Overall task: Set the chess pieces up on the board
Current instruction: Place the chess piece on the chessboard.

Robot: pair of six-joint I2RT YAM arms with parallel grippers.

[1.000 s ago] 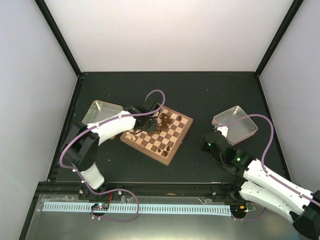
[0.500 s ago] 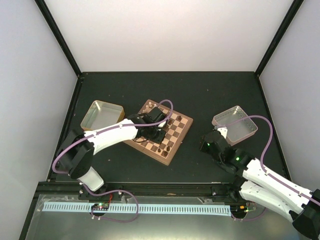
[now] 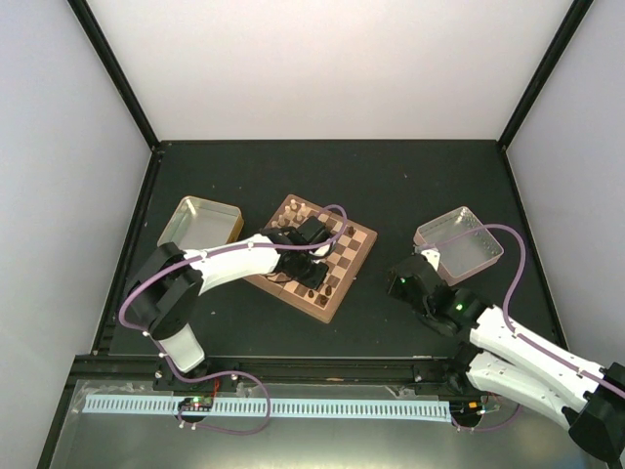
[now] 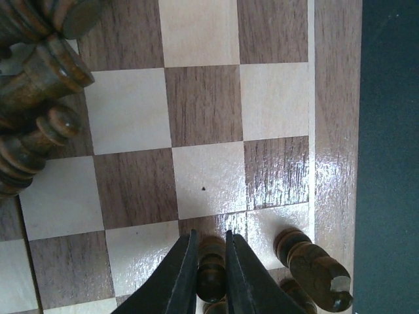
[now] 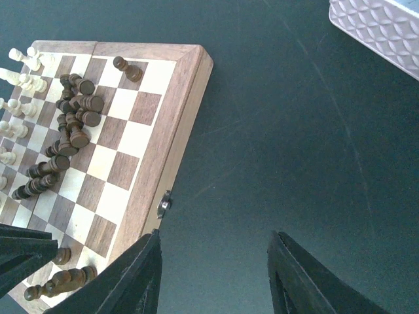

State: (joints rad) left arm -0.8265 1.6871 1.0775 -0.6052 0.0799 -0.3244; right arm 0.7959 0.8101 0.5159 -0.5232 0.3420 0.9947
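Observation:
I should move my right gripper outward, left in the top view, and down onto the heap's end by the lone piece, as dark pieces lie heaped.
The board (image 3: 359, 241) lies tilted at mid-table. In the left wrist view my left gripper (image 4: 211, 252) is shut on a dark brown chess piece (image 4: 211, 271), low over the board (image 4: 334, 131) near its rim. Another dark piece (image 4: 315, 267) stands just right of it, and a heap of dark pieces (image 4: 39, 85) sits at top left. My right gripper (image 5: 214, 239) stands open and empty above the dark table, right of the board's rim (image 5: 177, 140). That view shows the dark heap (image 5: 75, 118), cream pieces (image 5: 19, 78) along the far side and a lone dark piece (image 5: 127, 69).
One shallow metal tray (image 3: 200, 223) stands left of the board, and a second tray (image 3: 459, 244) sits to the right, its corner (image 5: 380, 29) showing in the right wrist view. A small metal clasp (image 5: 163, 204) sticks out of the board's side.
My left gripper has moved from the dark heap across the board toward its near right edge, carrying a dark piece. The right arm has barely shifted.

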